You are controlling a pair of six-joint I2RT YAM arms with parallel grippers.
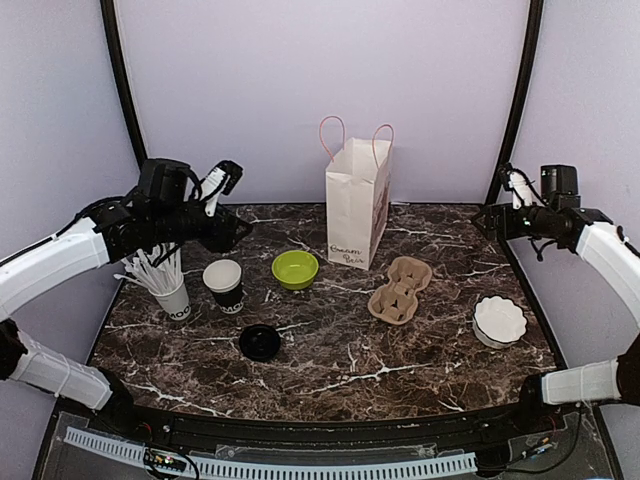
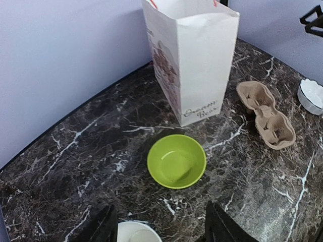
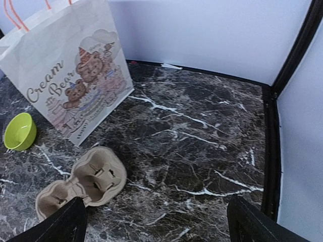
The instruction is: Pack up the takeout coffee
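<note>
The uncovered coffee cup is below my left gripper, so my left gripper should next tip its open fingers down and lower onto the coffee cup's rim (image 1: 240, 273) (image 2: 157, 235) by the lime-green bowl.
The takeout coffee cup (image 1: 223, 284), black with a white rim and inside, stands uncovered at the left of the table. Its white rim also shows at the bottom edge of the left wrist view (image 2: 135, 234). Its black round lid (image 1: 260, 342) lies flat on the table in front of it. My left gripper (image 1: 237, 231) hovers above and behind the cup, open and empty; in its own view (image 2: 160, 207) the fingers stand wide apart. My right gripper (image 1: 489, 219) is raised at the far right, open and empty (image 3: 155, 201).
A white paper bag (image 1: 357, 205) with red handles stands open at the back centre. A lime-green bowl (image 1: 295, 268) sits left of it. A cardboard cup carrier (image 1: 400, 290) and a white scalloped dish (image 1: 499, 320) lie to the right. A white cup of straws (image 1: 172, 296) stands beside the coffee cup.
</note>
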